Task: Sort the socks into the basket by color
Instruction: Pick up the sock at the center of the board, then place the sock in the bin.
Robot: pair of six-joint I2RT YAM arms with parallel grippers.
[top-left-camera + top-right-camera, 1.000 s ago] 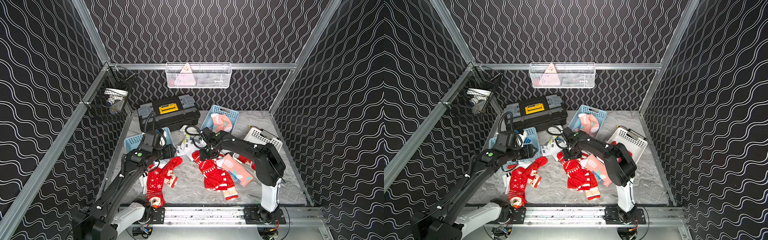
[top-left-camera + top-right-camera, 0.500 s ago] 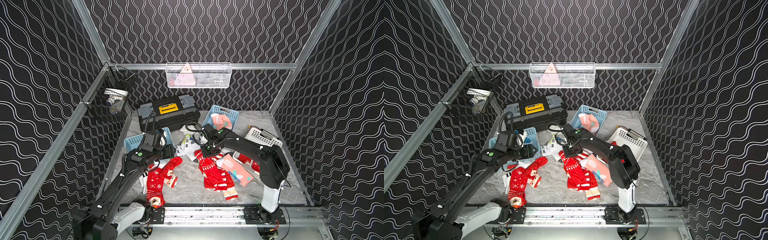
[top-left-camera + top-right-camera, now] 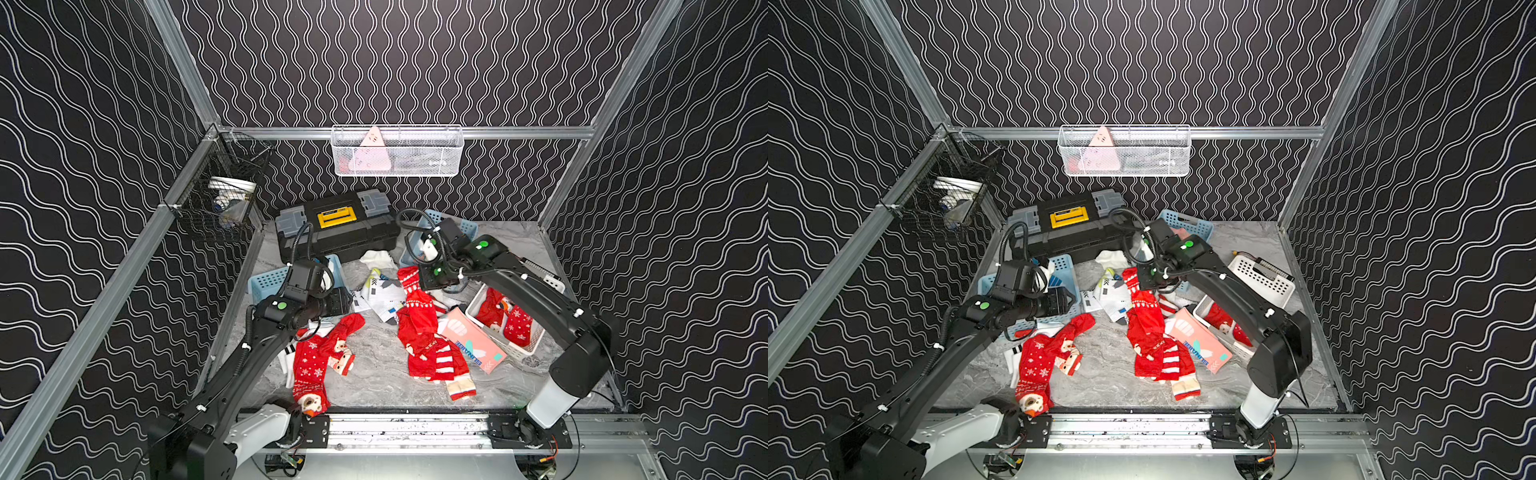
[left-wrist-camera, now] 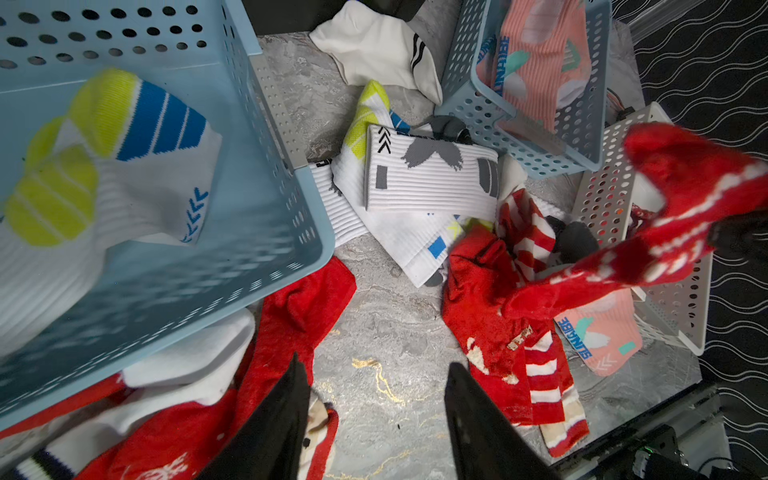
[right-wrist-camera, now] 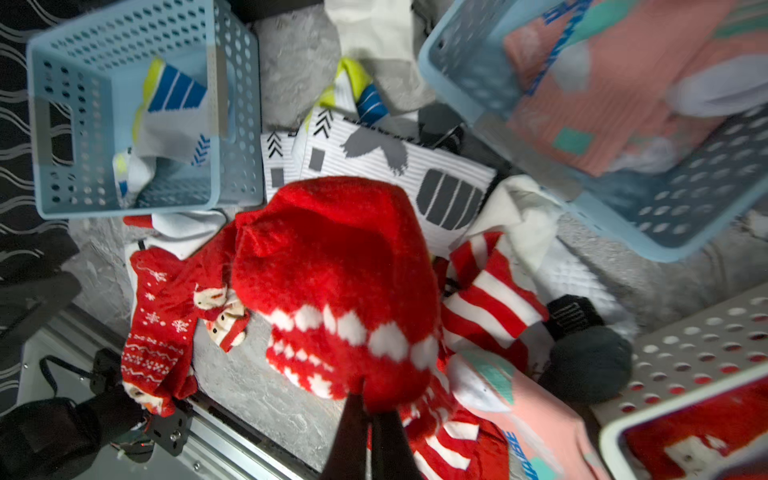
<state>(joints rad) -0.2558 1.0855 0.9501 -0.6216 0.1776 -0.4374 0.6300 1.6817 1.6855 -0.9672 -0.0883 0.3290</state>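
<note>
The right gripper swings away from the heap over the white basket (image 3: 504,316) (image 5: 697,436) next, goes down and releases the red sock there, since that basket holds red socks.
My right gripper (image 5: 368,405) is shut on the cuff of a red sock with white marks (image 5: 332,266), which hangs lifted over the heap; in both top views the sock (image 3: 419,309) (image 3: 1144,307) droops from that gripper (image 3: 417,282). My left gripper (image 4: 375,363) is open over bare table, beside a red Christmas sock (image 3: 311,361). White socks (image 4: 428,183), a striped red sock (image 3: 444,365) and a salmon-pink sock (image 3: 469,345) lie loose. A blue basket (image 4: 270,124) holds a white sock, another blue basket (image 4: 469,95) holds pink socks, and a white basket (image 3: 519,353) holds red ones.
A black toolbox (image 3: 336,232) stands at the back of the table. A white wire basket (image 3: 397,151) hangs on the back wall and a black wire basket (image 3: 220,203) on the left rail. The arms' metal rail (image 3: 407,428) runs along the front edge.
My right gripper has shut on the red sock and raised it off the heap, moving up and back. The left arm has not moved.
</note>
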